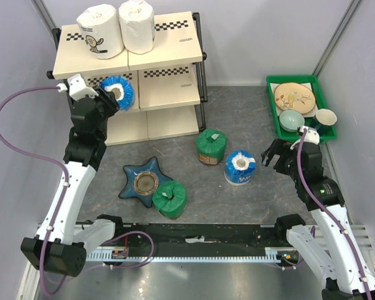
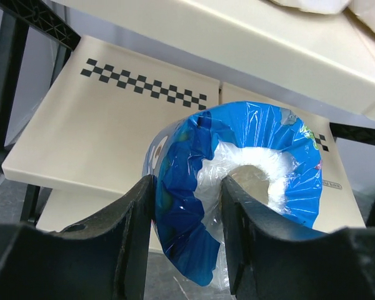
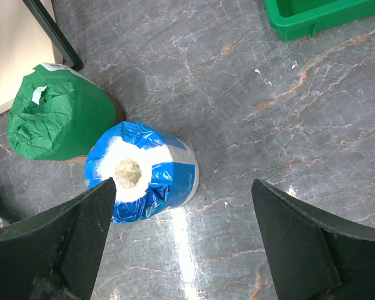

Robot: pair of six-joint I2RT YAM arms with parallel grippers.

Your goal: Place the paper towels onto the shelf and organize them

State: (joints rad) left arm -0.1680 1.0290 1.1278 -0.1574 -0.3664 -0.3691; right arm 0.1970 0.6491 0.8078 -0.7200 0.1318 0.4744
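Observation:
The robot next needs to move its left gripper outward under the top board, lower the blue roll onto the middle board (image 2: 153, 115) and let it go, since that board is empty.
Two white rolls (image 1: 119, 28) stand on the top board of the shelf (image 1: 169, 53). My left gripper (image 1: 107, 99) is shut on a blue roll (image 1: 120, 92), one finger in its core, holding it at the middle tier's front edge; the left wrist view shows the same blue roll (image 2: 237, 187) before the middle board (image 2: 106, 131). A second blue roll (image 1: 240, 167) stands on the floor, also in the right wrist view (image 3: 140, 172). My right gripper (image 1: 275, 155) is open, just right of it. Two green rolls (image 1: 210, 145) (image 1: 170, 199) sit on the floor.
A blue star-shaped dish (image 1: 145, 181) lies on the floor left of centre. A green tray (image 1: 272, 84) with a plate, bowl and cup sits at the right wall. The shelf's black leg (image 3: 56, 37) stands near the upper green roll (image 3: 59, 112).

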